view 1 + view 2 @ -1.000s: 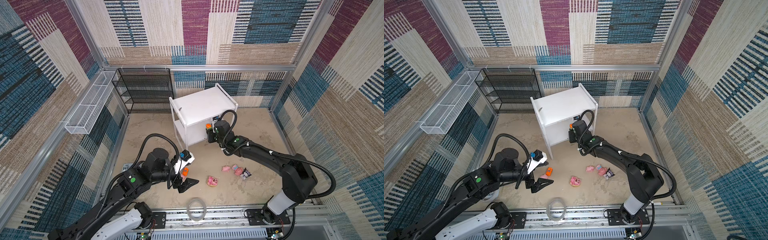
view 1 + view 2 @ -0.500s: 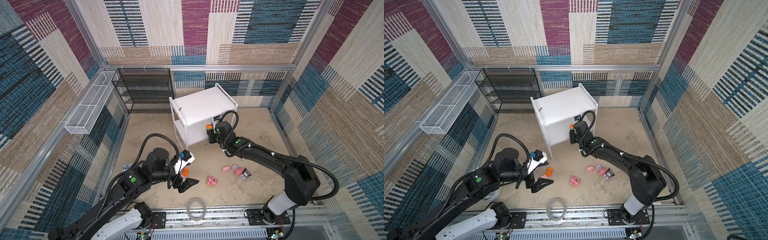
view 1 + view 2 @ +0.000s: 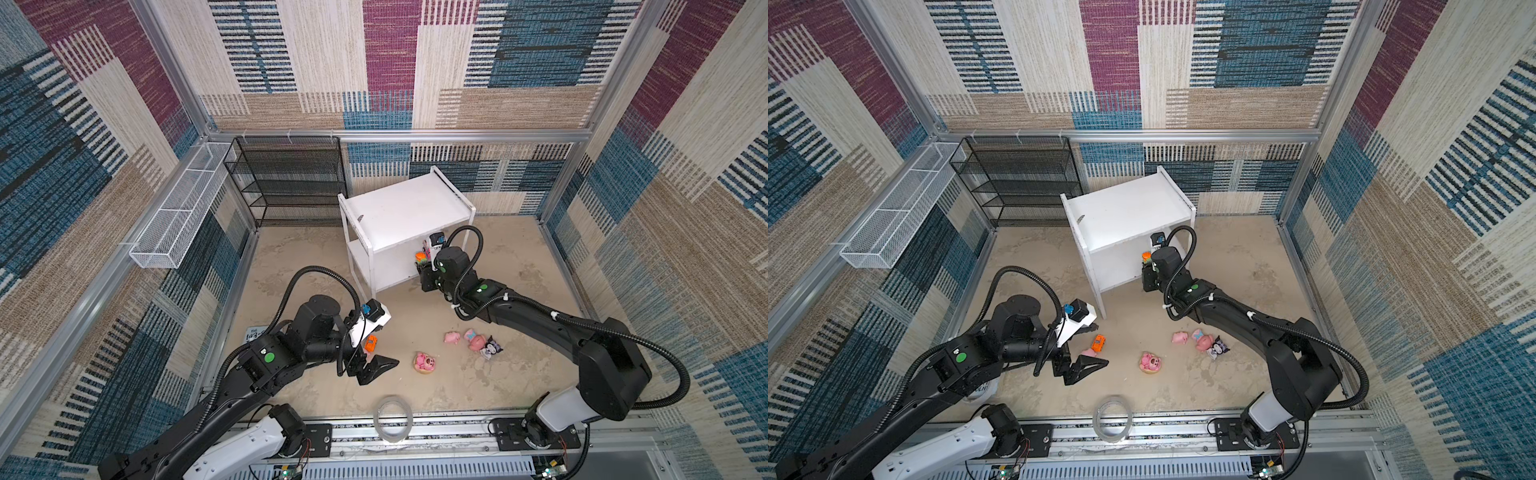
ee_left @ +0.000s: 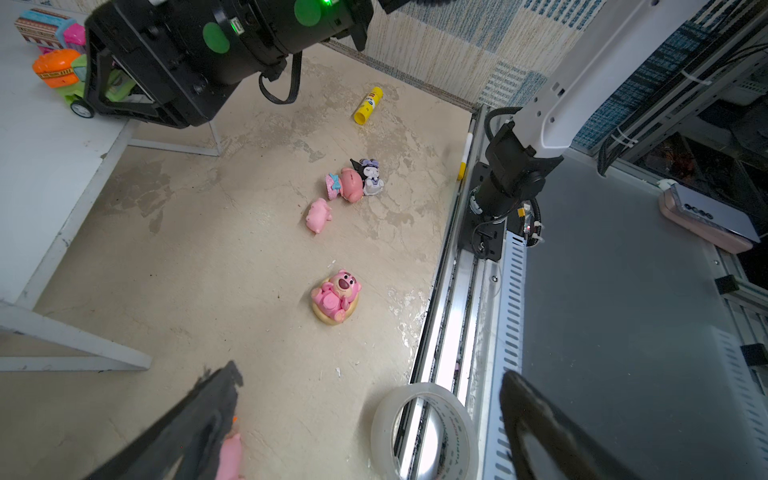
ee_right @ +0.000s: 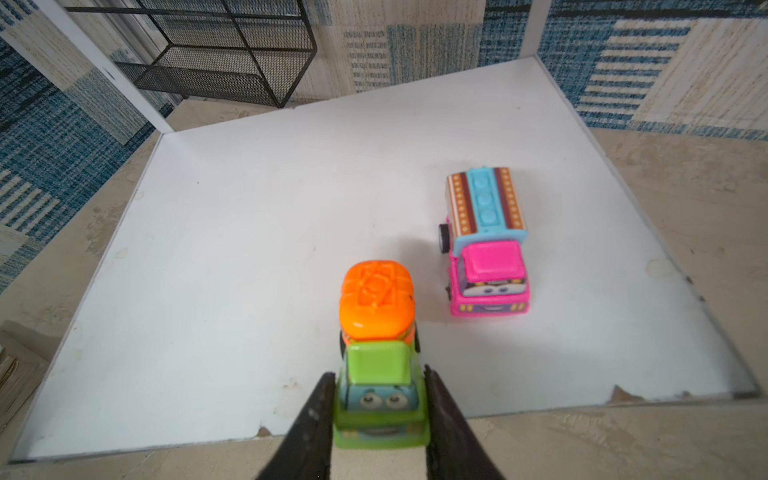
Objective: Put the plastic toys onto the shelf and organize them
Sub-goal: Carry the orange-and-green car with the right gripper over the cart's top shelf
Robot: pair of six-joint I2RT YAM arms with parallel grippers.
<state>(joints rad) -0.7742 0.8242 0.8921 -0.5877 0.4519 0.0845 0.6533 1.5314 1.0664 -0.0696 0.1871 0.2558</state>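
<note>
My right gripper should move the green-orange car outward past the shelf's front edge and let go of it, because the bare lower board is outward of the gripper, beside the pink-multicolour car (image 5: 484, 245).
The white shelf (image 3: 407, 208) stands at the back. My right gripper (image 5: 379, 376) is at the front edge of its lower board (image 5: 270, 228), shut on the green-orange car (image 5: 378, 357). A pink-multicolour car (image 5: 484, 245) stands on that board beside it. My left gripper (image 4: 370, 399) hangs open over the floor (image 3: 376, 365). An orange car (image 3: 371, 343) lies just behind it, and a pink pig (image 4: 230, 457) lies against one finger. On the floor lie a pink bear (image 4: 336, 295), another pink pig (image 4: 318, 215), a pink figure with a blue bow (image 4: 347, 185) and a black-white figure (image 4: 370, 176).
A black mesh rack (image 3: 291, 183) and a long white wire basket (image 3: 178, 216) stand at the back left. A roll of clear tape (image 3: 393, 417) lies at the front rail. A yellow tube (image 4: 368, 106) lies near the right wall.
The right arm has shifted slightly at the shelf front, and its jaws have stayed shut on the green-orange car, which moved with them. The left arm has not moved.
</note>
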